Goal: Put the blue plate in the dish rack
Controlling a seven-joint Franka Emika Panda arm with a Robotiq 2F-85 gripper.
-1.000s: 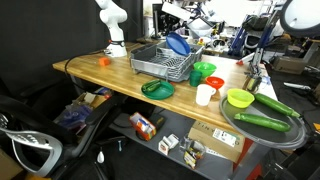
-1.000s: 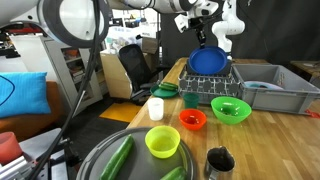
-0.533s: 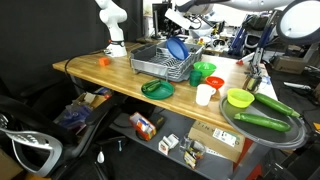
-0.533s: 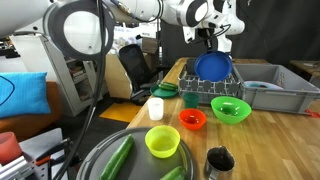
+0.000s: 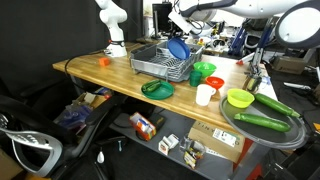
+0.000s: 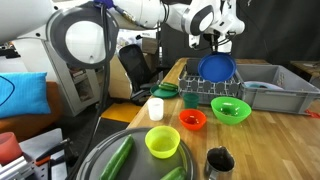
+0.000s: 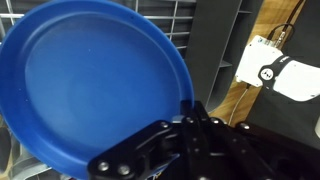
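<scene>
I should next shift my gripper toward the middle of the dish rack [image 5: 165, 63] and then lower the blue plate toward the rack's wires.
The blue plate [image 7: 95, 85] fills most of the wrist view, held on edge by its rim. My gripper [image 7: 190, 110] is shut on that rim. In both exterior views the plate [image 5: 178, 46] [image 6: 216, 68] stands upright, above the right end of the grey wire dish rack [image 5: 160, 64] [image 6: 206, 86], with my gripper [image 5: 180, 36] [image 6: 217, 52] on its top edge. The rack's wires show behind the plate in the wrist view [image 7: 190, 20]. I cannot tell whether the plate's lower edge touches the rack.
A dark green plate [image 5: 157, 89], white cup [image 5: 204, 95], red bowl [image 5: 213, 82], green bowl [image 5: 204, 69] and yellow-green bowl [image 5: 240, 98] sit near the rack. A round grey tray [image 5: 262, 122] holds cucumbers. A grey bin [image 6: 272, 88] stands beside the rack.
My gripper has carried the blue plate down and toward the rack; it now sits lower over the rack's end than a second ago.
</scene>
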